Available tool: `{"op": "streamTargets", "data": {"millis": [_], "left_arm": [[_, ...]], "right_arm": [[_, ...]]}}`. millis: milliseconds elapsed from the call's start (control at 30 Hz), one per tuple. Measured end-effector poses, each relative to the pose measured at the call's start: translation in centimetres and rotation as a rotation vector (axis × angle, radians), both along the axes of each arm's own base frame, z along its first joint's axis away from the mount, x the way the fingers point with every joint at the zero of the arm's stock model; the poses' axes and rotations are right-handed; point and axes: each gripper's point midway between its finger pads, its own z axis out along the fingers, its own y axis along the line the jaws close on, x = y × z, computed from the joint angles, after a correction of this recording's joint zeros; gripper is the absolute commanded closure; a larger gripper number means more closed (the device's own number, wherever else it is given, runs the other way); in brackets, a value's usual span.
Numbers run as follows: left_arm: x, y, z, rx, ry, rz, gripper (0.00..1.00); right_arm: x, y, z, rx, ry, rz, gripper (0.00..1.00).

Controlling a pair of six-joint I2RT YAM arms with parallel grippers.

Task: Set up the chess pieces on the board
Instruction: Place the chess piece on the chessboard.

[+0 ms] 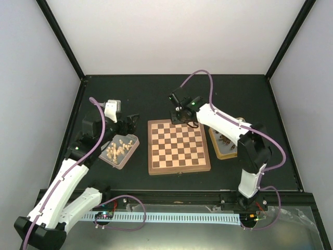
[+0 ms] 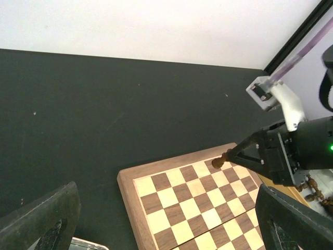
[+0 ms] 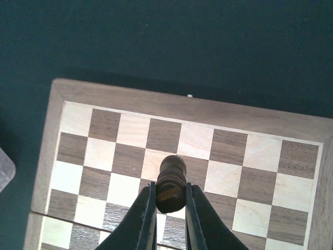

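Note:
The brown chess piece point(image 3: 170, 183) hangs above the empty board, so the right gripper should next lower it onto the dark square in the second-farthest row point(image 3: 193, 170) and let it go.
The wooden chessboard point(image 1: 179, 147) lies in the middle of the black table, with no pieces standing on it. My right gripper point(image 3: 170, 198) is shut on a dark brown chess piece point(image 3: 170, 183) and holds it above the board's far rows. The same piece point(image 2: 219, 161) shows in the left wrist view, pinched at the right gripper's tip over the board's far edge point(image 2: 171, 165). In the top view the right gripper point(image 1: 183, 115) hangs over the far edge. My left gripper point(image 1: 133, 119) is open and empty, left of the board above the tray.
A clear plastic tray point(image 1: 120, 152) holding several pale cream pieces sits left of the board. Another tray point(image 1: 223, 146) with dark pieces sits right of the board, partly under the right arm. A purple cable loops over the right arm.

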Motion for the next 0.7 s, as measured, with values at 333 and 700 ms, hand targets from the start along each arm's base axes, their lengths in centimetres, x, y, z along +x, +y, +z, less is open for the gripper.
{"op": "streamTargets", "data": {"millis": [333,700], "left_arm": [[0.1,0.2,-0.2,0.012,0.003,0.011,0.06],[0.2,0.2,-0.4,0.014,0.008,0.012,0.06]], "right_arm": [[-0.6,0.3,-4.4,-0.097,0.085,0.029,0.86],[-0.4,0.1,-6.6,-0.159,0.121,0.037,0.62]]}}
